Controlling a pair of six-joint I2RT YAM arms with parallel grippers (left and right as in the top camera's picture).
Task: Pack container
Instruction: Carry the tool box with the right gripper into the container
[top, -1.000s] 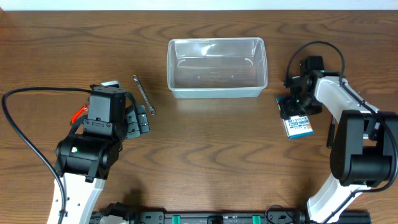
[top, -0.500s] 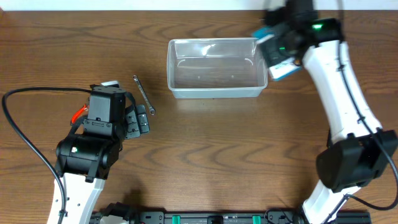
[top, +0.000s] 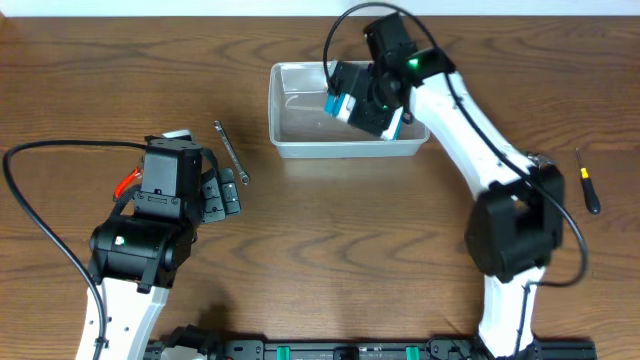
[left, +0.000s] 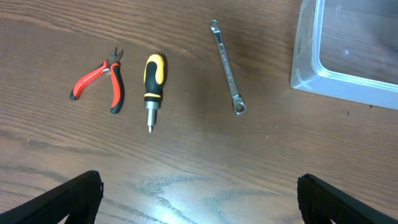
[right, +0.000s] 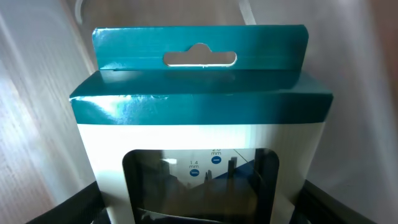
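My right gripper holds the retail box and will next lower it into the clear plastic container, a little back toward the container's near side.
The clear plastic container (top: 290, 140) stands at the back middle of the table; its corner shows in the left wrist view (left: 305, 68). My right gripper (top: 365, 105) is shut on a teal and white retail box (top: 340, 102) of small screwdrivers and holds it over the container. The box fills the right wrist view (right: 199, 118). My left gripper (left: 199, 199) is open and empty, above bare table to the left. Red pliers (left: 99, 78), a yellow and black screwdriver (left: 153, 84) and a wrench (left: 227, 65) lie in front of it.
The wrench (top: 231, 152) lies left of the container. A small black and yellow screwdriver (top: 587, 180) lies at the far right. The left arm's body covers the pliers and the other screwdriver in the overhead view.
My right arm has lifted the box from the table at the right and carried it left, over the container. The small screwdriver at the far right is now uncovered. The left arm has not moved.
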